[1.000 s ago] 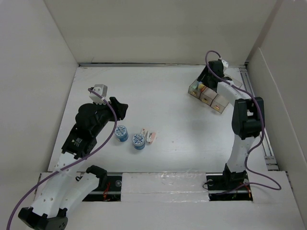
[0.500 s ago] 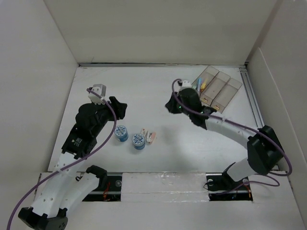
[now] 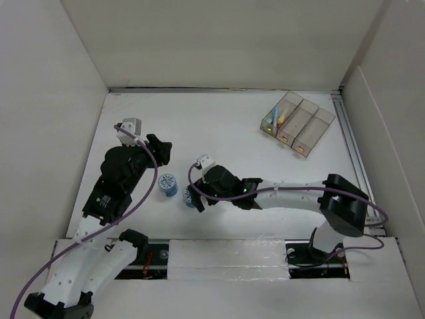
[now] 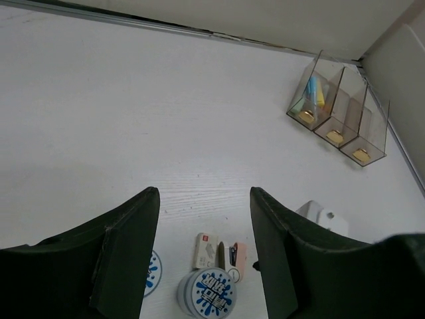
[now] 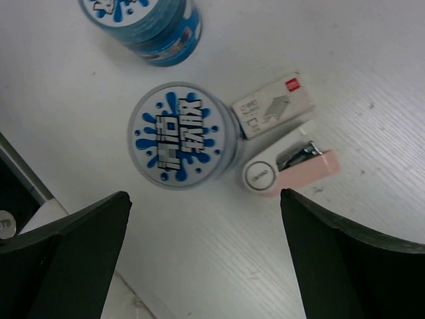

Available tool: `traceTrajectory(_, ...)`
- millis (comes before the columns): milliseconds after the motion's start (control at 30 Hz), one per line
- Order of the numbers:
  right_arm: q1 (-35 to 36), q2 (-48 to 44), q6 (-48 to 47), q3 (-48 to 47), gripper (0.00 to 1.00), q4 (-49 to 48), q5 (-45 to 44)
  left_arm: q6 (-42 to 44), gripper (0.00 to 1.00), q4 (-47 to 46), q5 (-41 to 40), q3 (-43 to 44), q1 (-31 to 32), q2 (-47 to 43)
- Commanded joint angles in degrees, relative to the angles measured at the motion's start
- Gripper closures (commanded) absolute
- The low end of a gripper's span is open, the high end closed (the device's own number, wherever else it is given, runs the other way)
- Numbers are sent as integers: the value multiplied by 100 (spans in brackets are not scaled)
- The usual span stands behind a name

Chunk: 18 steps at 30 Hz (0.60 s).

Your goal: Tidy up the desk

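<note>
My right gripper should move down and to the left in the top view next, onto the can by the staple box, because the lid of that can is beyond the gripper's fingers.
The white desk [image 3: 232,139] holds two blue-and-white round cans [image 3: 168,184], a small white staple box [image 5: 273,111] and a pink stapler [image 5: 289,171], all close together at the front left. My right gripper [image 3: 197,197] is open and empty. It hovers over the nearer can [image 5: 180,135] and the stapler, and hides the stapler in the top view. My left gripper [image 3: 159,149] is open and empty, above and behind the cans. In its view [image 4: 204,194] the staple box [image 4: 207,250], stapler [image 4: 234,256] and can [image 4: 207,293] lie between its fingers.
A translucent three-compartment tray [image 3: 297,124] stands at the back right with a few small items inside; it also shows in the left wrist view [image 4: 335,113]. Tall beige walls [image 3: 46,100] enclose the desk. A metal rail [image 3: 355,159] runs along the right side.
My right arm has swung from the tray at the back right across to the front left, and is now over the can and stapler. My left gripper has shifted slightly left.
</note>
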<state>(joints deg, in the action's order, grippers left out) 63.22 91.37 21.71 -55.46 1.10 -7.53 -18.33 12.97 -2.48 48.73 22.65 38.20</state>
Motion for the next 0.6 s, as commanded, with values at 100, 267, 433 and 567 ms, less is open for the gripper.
traceTrajectory(100, 402, 696, -352, -878, 0, 136, -706, -48, 47, -172, -226, 40, -24, -224)
traceTrajectory(267, 402, 1198, -414, -1309, 8, 136, -847, -57, 47, -190, -288, 22, -24, -278)
traceTrajectory(433, 402, 1480, -300, -1538, 35, 268, -934, -57, 47, -181, -270, 31, -24, -278)
traceTrajectory(567, 402, 1042, -282, -1546, 58, 197, -996, -57, 47, -181, -253, 40, -24, -286)
